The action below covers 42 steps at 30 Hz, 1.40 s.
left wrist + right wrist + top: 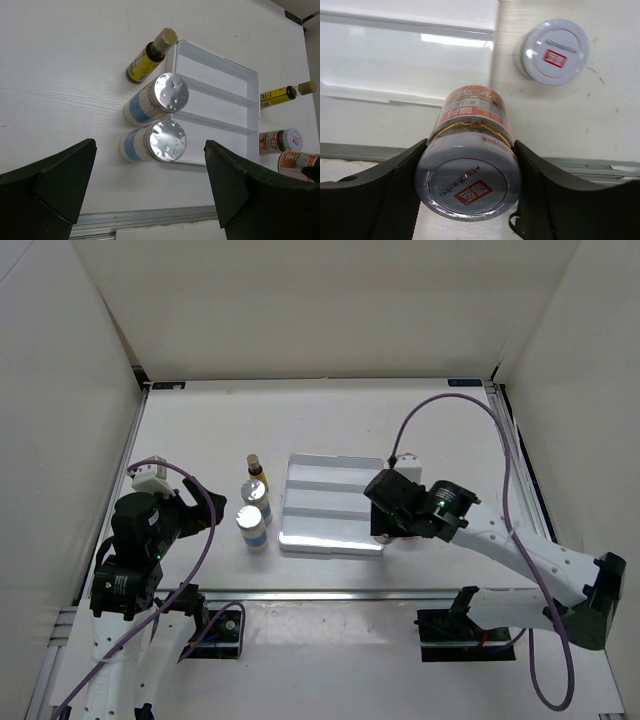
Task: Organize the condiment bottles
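Observation:
The jar goes to the left in the top view with my right gripper next, then down into the closer end of the tray's nearest channel, which stands empty.
Left of the white ridged tray (330,515) three condiment bottles stand in a row: a slim yellow one (255,468) (145,60) and two white-blue ones with silver caps (255,492) (251,527) (160,97) (155,142). My left gripper (205,508) (149,150) hangs open above and short of the nearest white-blue bottle, touching nothing. By the tray's right front corner my right gripper (383,530) (470,147) is shut on a squat brownish jar (470,165) (300,160), one finger on each side of its red-marked lid. A second such jar (554,49) (280,141) stands beside it. Another yellow bottle (282,93) is right of the tray.
The tray's three channels hold nothing. A metal rail (330,595) runs along the table's front edge just in front of both grippers. White walls (100,440) close in the left, right and back. The right arm's purple cable (450,400) loops over the table's right half.

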{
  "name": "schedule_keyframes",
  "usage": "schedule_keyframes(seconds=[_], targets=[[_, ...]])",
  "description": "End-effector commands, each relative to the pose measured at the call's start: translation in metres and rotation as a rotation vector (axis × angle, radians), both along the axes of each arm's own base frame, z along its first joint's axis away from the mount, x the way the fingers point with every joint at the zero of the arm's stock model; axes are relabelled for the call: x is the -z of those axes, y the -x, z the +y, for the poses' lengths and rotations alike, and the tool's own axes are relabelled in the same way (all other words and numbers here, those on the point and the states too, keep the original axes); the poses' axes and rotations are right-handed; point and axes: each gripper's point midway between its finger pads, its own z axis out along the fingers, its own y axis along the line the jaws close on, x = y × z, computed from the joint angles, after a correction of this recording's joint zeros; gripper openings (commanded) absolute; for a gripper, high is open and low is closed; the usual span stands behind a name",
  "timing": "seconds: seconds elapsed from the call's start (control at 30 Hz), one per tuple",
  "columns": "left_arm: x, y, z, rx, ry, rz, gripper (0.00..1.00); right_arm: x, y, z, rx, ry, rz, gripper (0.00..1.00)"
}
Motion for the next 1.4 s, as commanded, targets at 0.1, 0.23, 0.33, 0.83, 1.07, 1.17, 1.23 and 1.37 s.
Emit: schedule_keyframes(seconds=[0.1,0.23,0.33,0.83,1.07,1.17,1.23,1.37], targets=[[0.003,0.000,0.001,-0.008,0.001,0.015,1.00,-0.008,-0.032,0.044,-0.029,0.015,-0.090,0.00],[0.003,0.000,0.001,-0.008,0.001,0.015,1.00,0.018,-0.041,0.056,-0.035,0.050,-0.083,0.00],[0.005,-0.001,-0.001,0.000,0.003,0.024,1.00,0.039,-0.046,0.066,-0.057,0.061,-0.073,0.00],[0.005,-0.001,-0.001,0.000,0.003,0.024,1.00,0.076,-0.048,0.067,-0.032,0.032,-0.011,0.78],[0.005,-0.001,-0.001,0.000,0.003,0.024,1.00,-0.012,-0.048,0.031,0.003,0.119,-0.101,1.00],[0.005,-0.001,-0.001,0.000,0.003,0.024,1.00,-0.042,-0.045,0.003,0.043,0.129,-0.152,1.00],[0.005,-0.001,-0.001,0.000,0.003,0.024,1.00,-0.049,-0.047,-0.013,0.035,0.075,-0.165,1.00],[0.005,0.000,-0.003,0.009,0.007,0.025,1.00,-0.019,-0.063,-0.052,0.095,0.035,-0.068,1.00]])
